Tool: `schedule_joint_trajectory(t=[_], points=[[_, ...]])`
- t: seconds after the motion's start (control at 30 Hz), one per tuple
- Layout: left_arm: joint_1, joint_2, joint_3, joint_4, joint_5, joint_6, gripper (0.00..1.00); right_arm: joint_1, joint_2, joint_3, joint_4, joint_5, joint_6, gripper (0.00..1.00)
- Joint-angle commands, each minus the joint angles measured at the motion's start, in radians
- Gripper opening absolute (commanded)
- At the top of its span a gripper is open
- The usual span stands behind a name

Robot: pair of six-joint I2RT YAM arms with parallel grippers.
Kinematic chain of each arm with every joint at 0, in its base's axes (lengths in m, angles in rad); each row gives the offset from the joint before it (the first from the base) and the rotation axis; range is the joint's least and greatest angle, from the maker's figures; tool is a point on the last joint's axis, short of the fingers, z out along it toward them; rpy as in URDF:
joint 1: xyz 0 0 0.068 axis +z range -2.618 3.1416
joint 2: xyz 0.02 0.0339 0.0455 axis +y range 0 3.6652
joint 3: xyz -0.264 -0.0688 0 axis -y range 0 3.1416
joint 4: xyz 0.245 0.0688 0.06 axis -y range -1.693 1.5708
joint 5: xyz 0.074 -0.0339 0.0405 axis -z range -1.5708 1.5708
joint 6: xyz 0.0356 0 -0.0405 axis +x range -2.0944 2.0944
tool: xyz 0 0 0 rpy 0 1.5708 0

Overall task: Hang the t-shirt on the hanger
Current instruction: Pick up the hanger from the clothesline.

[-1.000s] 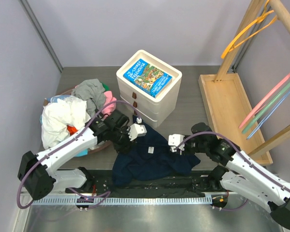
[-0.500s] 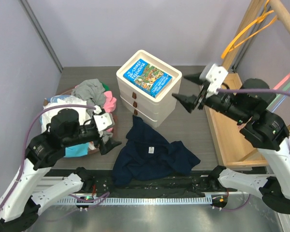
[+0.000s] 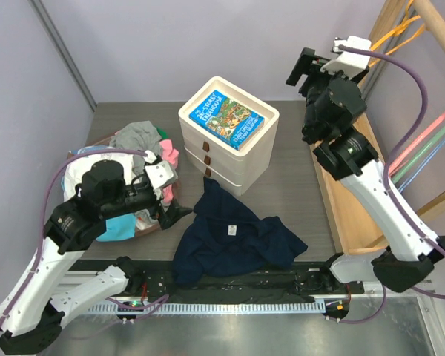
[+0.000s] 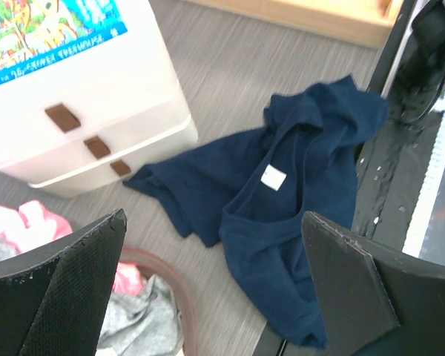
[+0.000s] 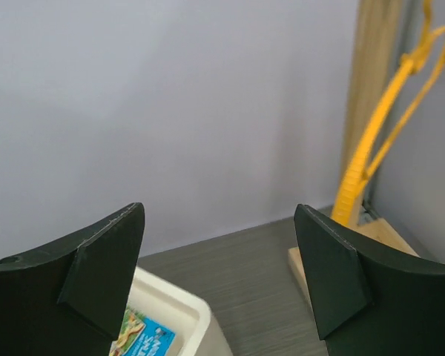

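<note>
The robot's right gripper will next turn to the right in the wrist view and bring its open fingers around the hanger's near arm (image 5: pixel 357 169), which is outside them.
The dark navy t-shirt (image 3: pixel 237 239) lies crumpled on the table near the front edge, its white neck label up; the left wrist view shows it too (image 4: pixel 297 185). My left gripper (image 3: pixel 174 204) hovers open to the left of it, above the table, holding nothing (image 4: pixel 213 222). My right gripper (image 3: pixel 302 70) is raised high at the back right, open and empty (image 5: pixel 219 211), facing the wall. The orange-yellow hanger (image 3: pixel 386 41) hangs on the wooden rack, just right of that gripper (image 5: pixel 371 148).
A white drawer box (image 3: pixel 245 159) with a colourful book (image 3: pixel 227 119) on top stands behind the shirt. A basket of mixed clothes (image 3: pixel 115 174) sits at the left. The wooden rack's base tray (image 3: pixel 352 174) and pink and green hangers (image 3: pixel 419 148) fill the right side.
Both grippers have let go of the t-shirt and opened. The left arm rose straight up; the right arm swung up to the back right near the hanger. The shirt stays on the table.
</note>
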Motion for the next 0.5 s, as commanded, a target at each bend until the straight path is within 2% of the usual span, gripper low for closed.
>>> schedule_joint_trajectory(t=[0.0,0.13,0.47], points=[[0.005,0.002,0.007,0.100,0.079,-0.062,1.00,-0.093,0.048,0.071,0.081,0.235,0.085,0.88],[0.006,0.000,-0.002,0.128,0.103,-0.064,1.00,-0.183,0.130,0.123,0.095,0.364,0.068,0.87],[0.005,-0.011,-0.008,0.160,0.140,-0.047,1.00,-0.366,0.182,0.056,0.279,0.344,0.064,0.87]])
